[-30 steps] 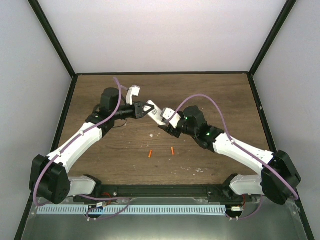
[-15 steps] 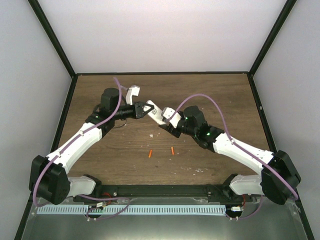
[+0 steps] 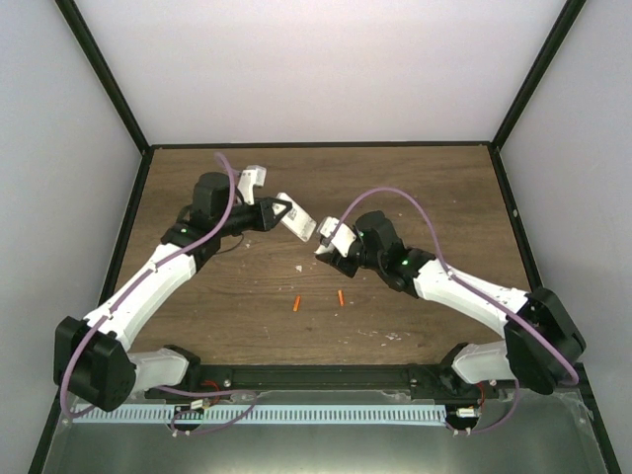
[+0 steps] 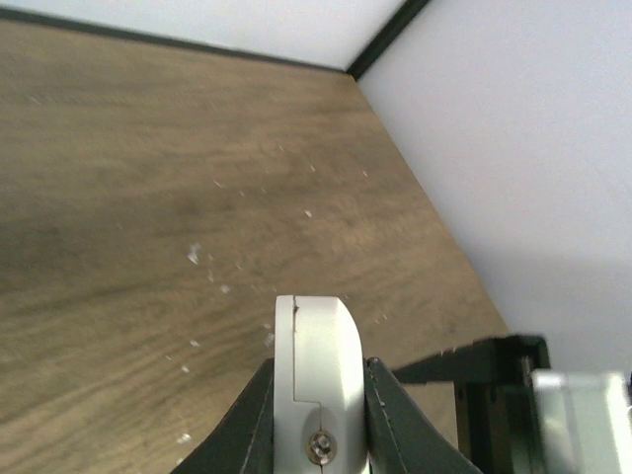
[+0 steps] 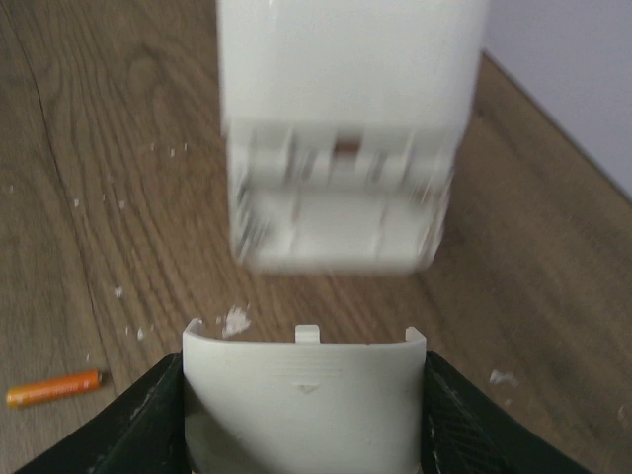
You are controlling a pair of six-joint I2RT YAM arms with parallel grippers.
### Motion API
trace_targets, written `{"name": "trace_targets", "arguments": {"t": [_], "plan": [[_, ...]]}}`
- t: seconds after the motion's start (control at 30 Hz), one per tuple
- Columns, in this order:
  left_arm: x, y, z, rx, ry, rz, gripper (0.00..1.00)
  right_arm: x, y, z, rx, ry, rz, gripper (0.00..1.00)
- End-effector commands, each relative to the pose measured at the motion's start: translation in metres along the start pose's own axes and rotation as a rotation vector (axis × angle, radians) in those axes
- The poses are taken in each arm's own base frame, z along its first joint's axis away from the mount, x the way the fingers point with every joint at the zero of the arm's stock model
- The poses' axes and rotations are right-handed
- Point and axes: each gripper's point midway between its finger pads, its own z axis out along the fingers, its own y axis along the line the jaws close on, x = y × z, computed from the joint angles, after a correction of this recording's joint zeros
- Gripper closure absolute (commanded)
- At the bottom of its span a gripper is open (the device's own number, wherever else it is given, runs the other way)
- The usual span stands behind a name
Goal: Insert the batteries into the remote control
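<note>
Open wood lies below the robot's right gripper and to the right in the top view, so the right gripper should next move away from the remote (image 4: 318, 346) and down to let go of the cover.
My left gripper (image 3: 284, 211) is shut on the white remote control (image 3: 298, 221) and holds it above the table. In the left wrist view the remote (image 4: 318, 346) stands edge-on between the jaws of the left gripper (image 4: 318, 370). My right gripper (image 3: 322, 245) is shut on the remote's white battery cover (image 5: 304, 400), a small gap away from the remote. In the right wrist view the remote (image 5: 346, 148) shows its open, empty battery compartment, blurred, just beyond the right gripper (image 5: 304, 365). Two orange batteries (image 3: 296, 304) (image 3: 341, 296) lie on the wooden table; one battery (image 5: 54, 388) shows at the lower left of the right wrist view.
The brown wooden table (image 3: 415, 188) has black edge rails and white walls around it. Small white flecks (image 3: 301, 267) lie on the wood near the middle. The right gripper's black frame (image 4: 504, 395) shows at the lower right of the left wrist view.
The remote and the right gripper were touching; now they are apart. The left gripper has drawn the remote back to the left, and the cover stays in the right gripper.
</note>
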Motion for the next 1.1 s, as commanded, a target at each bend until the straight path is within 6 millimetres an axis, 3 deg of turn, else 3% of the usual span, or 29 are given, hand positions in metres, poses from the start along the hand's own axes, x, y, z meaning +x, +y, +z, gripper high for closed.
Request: {"name": "trace_targets", "arguments": {"t": [0.0,0.2,0.37,0.5,0.67,0.8,1.07], "plan": [[-0.035,-0.005,-0.019,-0.063,-0.126,0.077,1.00,0.028,0.006,0.005,-0.026,0.102,0.021,0.55],[-0.041,-0.003,-0.024,-0.086,-0.150,0.080,1.00,0.040,0.002,0.009,0.000,0.134,0.042,0.55],[-0.038,-0.001,-0.025,-0.084,-0.136,0.072,1.00,0.072,-0.037,0.012,0.090,0.219,0.205,0.55],[-0.023,0.002,-0.021,-0.060,-0.085,0.059,1.00,0.104,-0.067,0.014,0.163,0.340,0.335,0.55],[0.005,0.019,-0.018,-0.062,-0.048,-0.014,1.00,0.130,-0.088,0.011,0.244,0.431,0.447,0.54],[0.028,0.033,-0.018,-0.040,-0.092,-0.117,1.00,0.152,-0.098,0.004,0.296,0.490,0.513,0.53],[0.050,0.052,-0.028,-0.002,-0.249,-0.280,1.00,0.186,-0.110,-0.005,0.356,0.569,0.632,0.52]]}}
